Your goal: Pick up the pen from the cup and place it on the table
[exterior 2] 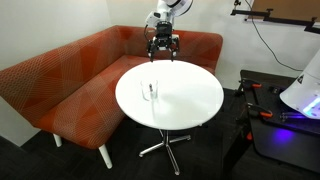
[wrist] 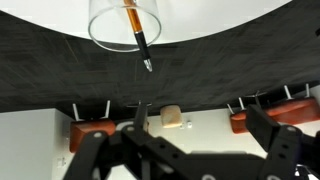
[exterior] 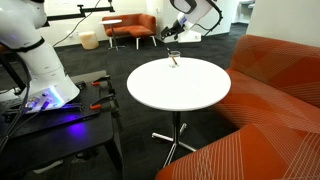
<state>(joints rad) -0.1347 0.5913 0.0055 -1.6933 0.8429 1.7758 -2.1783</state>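
Observation:
The pen's dark tip (wrist: 146,57) sticks out past the rim of the cup, so my open gripper comes outward and down toward the cup onto it next, to close there.
The clear glass cup (exterior: 173,59) stands near the far edge of the round white table (exterior: 190,90); it also shows in the other exterior view (exterior 2: 151,91) on the table (exterior 2: 185,100). The pen (wrist: 136,32), orange with a dark tip, leans inside the cup (wrist: 105,32) in the wrist view. My gripper (exterior: 172,33) hangs in the air beyond the table's edge, apart from the cup, in both exterior views (exterior 2: 163,48). In the wrist view the gripper's (wrist: 185,160) fingers are spread wide and hold nothing.
An orange corner sofa (exterior 2: 70,80) wraps round the table (exterior: 280,90). A dark bench with purple light (exterior: 50,110) carries a second white arm (exterior: 35,50) and red-handled tools (exterior: 100,105). An orange armchair (exterior: 135,28) stands farther back.

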